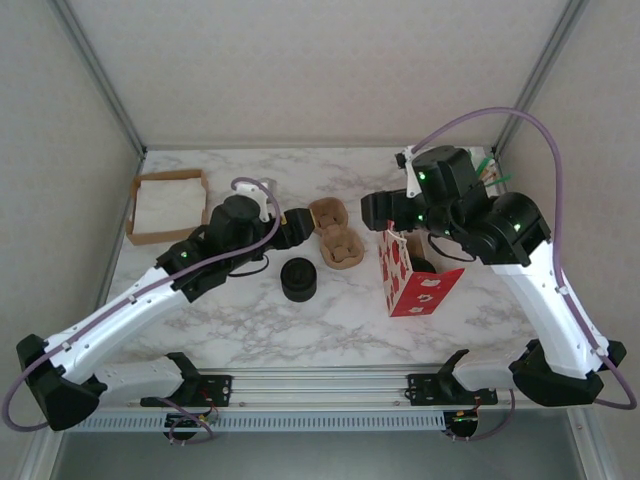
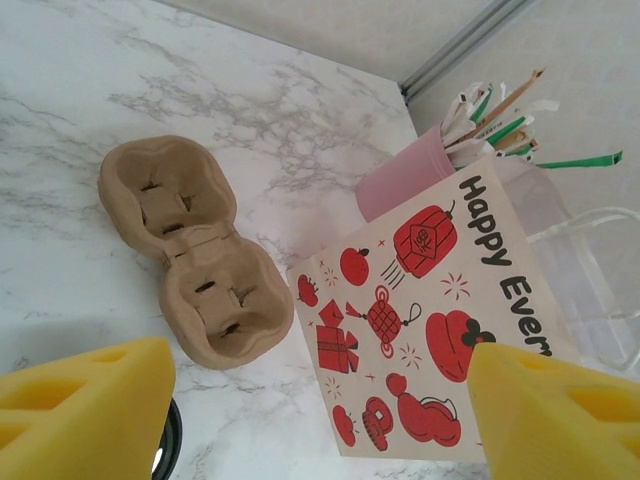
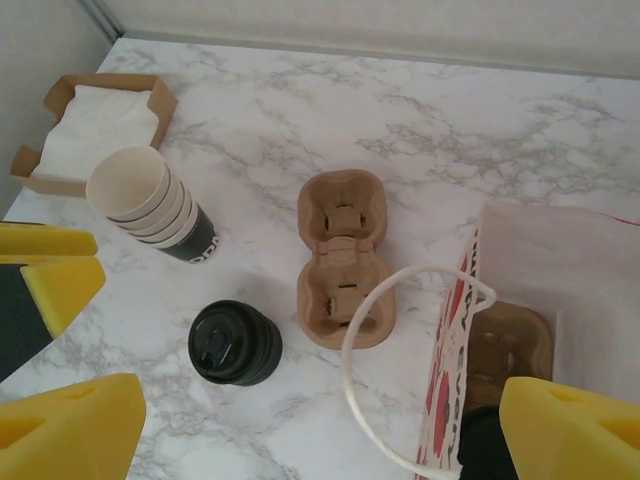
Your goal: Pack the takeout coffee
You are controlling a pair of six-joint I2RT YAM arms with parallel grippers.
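The brown stick leans outward of my right gripper among the stirrers in the pink holder. My right gripper reaches outward past the bag to the stick's upper end next.
The takeout coffee shows as a dark round lid low inside the red-and-white gift bag, next to a brown carrier; its cup sides are hidden. The bag stands right of centre. My right gripper hovers above the bag's mouth, open, nothing between its yellow fingers. From above, the right gripper sits over the bag's left edge. My left gripper is open and empty, facing the bag. It hangs just left of an empty two-cup carrier.
A squat black stack of lids stands in front of the carrier. A stack of lidless cups and a napkin tray are at the left. A pink holder of stirrers and straws stands behind the bag.
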